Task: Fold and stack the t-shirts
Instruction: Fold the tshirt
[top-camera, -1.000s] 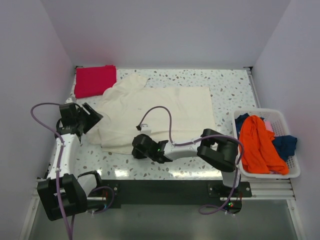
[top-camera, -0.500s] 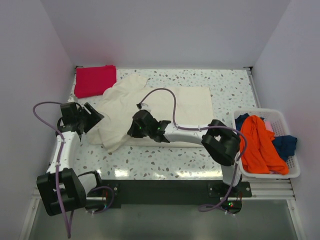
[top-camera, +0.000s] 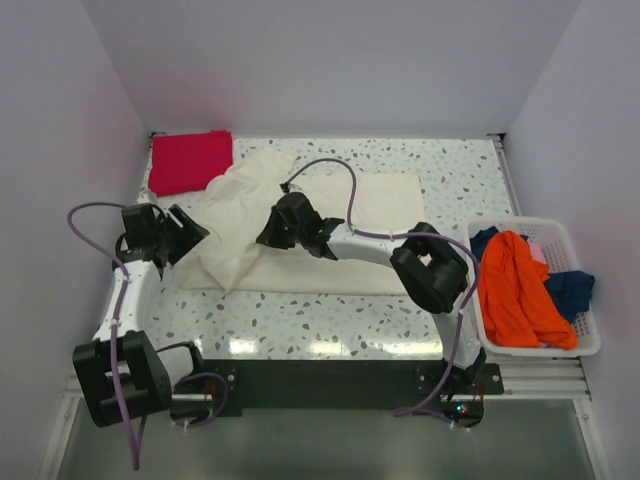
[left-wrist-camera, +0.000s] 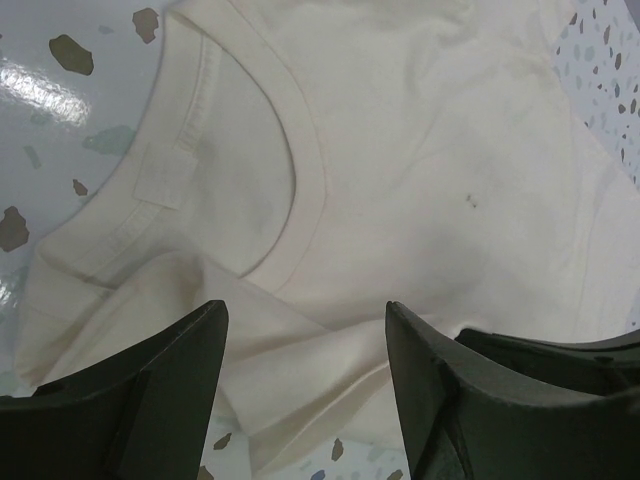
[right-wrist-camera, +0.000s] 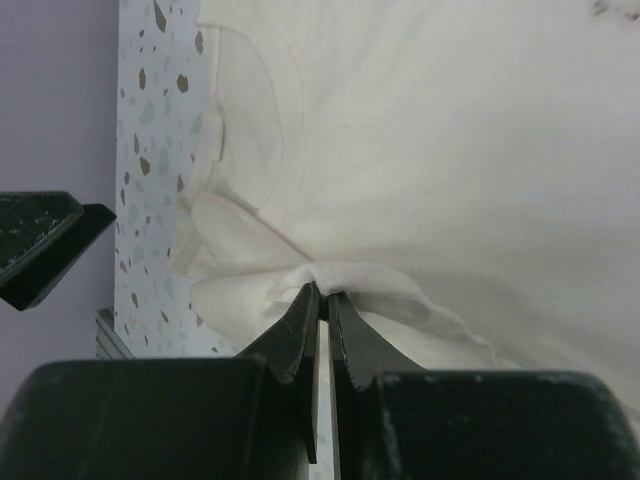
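Next, my right gripper carries the pinch outward a little over the shirt's body before it opens, as the shirt's folded end still pokes onto the table.
The large cream t-shirt lies spread on the table, its near-left part pulled up into a fold. My right gripper is over that fold, shut on a pinch of cream cloth at its fingertips. My left gripper stands open at the shirt's left edge, its fingers either side of the folded cloth below the collar, gripping nothing. A folded red t-shirt lies at the far left corner. Orange and blue t-shirts lie in the basket.
A white basket stands at the right edge of the table. Purple cables loop off both arms. Grey walls close in the left, far and right sides. Speckled table shows along the near side.
My right gripper has moved away from the near edge toward the far side, dragging the cream shirt's near-left edge over itself. The left arm has barely moved.
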